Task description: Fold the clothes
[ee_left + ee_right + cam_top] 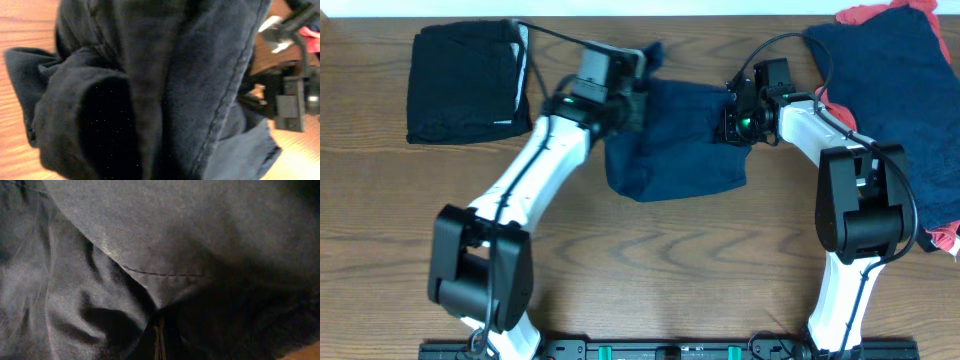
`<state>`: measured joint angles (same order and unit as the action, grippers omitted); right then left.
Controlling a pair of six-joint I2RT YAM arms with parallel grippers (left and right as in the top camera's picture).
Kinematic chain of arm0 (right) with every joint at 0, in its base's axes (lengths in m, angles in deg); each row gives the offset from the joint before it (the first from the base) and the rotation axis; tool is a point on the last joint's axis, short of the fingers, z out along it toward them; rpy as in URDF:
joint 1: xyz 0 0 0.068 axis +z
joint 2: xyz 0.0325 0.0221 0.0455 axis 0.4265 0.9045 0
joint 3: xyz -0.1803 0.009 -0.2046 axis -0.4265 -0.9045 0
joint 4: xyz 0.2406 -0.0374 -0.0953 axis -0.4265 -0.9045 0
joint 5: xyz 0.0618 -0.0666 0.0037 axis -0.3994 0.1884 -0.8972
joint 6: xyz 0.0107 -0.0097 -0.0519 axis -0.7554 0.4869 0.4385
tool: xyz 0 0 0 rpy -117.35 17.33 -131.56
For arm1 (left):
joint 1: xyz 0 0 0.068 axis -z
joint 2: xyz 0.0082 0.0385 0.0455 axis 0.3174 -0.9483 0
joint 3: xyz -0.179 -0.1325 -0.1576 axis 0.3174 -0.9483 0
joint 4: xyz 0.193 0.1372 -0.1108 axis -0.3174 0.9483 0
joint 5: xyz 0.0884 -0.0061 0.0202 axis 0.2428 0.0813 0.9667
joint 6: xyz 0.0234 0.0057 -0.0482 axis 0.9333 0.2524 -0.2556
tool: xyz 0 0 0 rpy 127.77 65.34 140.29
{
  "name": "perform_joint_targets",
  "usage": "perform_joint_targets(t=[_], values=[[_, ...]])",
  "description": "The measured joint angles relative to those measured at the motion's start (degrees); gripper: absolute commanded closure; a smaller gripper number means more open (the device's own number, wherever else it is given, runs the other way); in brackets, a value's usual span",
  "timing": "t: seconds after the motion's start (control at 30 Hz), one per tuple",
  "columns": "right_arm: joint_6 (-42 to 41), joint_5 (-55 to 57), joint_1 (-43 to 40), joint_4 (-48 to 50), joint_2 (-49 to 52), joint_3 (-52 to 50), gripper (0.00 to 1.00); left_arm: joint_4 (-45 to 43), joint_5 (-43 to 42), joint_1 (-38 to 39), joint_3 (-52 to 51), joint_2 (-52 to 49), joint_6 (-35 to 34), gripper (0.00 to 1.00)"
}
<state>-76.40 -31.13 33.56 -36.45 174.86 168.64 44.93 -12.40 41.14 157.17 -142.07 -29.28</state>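
Note:
My right gripper will rise well above the tabletop next and open only up there; it's too early to open now, because it is still down low at the garment's edge.
A dark navy garment [675, 140] lies bunched at the table's middle, between my two grippers. My left gripper [638, 100] is at its upper left corner and is shut on the cloth. In the left wrist view the navy fabric [200, 75] fills the frame and hides the fingers. My right gripper [732, 118] is at the garment's upper right edge, shut on it. In the right wrist view the fabric [175, 230] is pinched into a fold at the bottom centre [159, 340].
A folded black garment with a pale stripe [465, 80] lies at the back left. A pile of navy clothes [900, 80] with coral-red pieces [865, 15] fills the right side. The right arm [292, 100] shows in the left wrist view.

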Motion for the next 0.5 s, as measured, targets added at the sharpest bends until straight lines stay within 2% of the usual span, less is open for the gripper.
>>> perform_joint_targets(t=[0.3, 0.5], values=[[-0.8, 0.0, 0.0, 0.0, 0.0, 0.0, 0.99, -10.5, 0.7, 9.4, 0.0, -3.2, -4.5, 0.94], [-1.0, 0.0, 0.0, 0.0, 0.0, 0.0, 0.99, -13.0, 1.5, 12.3, 0.0, -4.8, -5.6, 0.94]])
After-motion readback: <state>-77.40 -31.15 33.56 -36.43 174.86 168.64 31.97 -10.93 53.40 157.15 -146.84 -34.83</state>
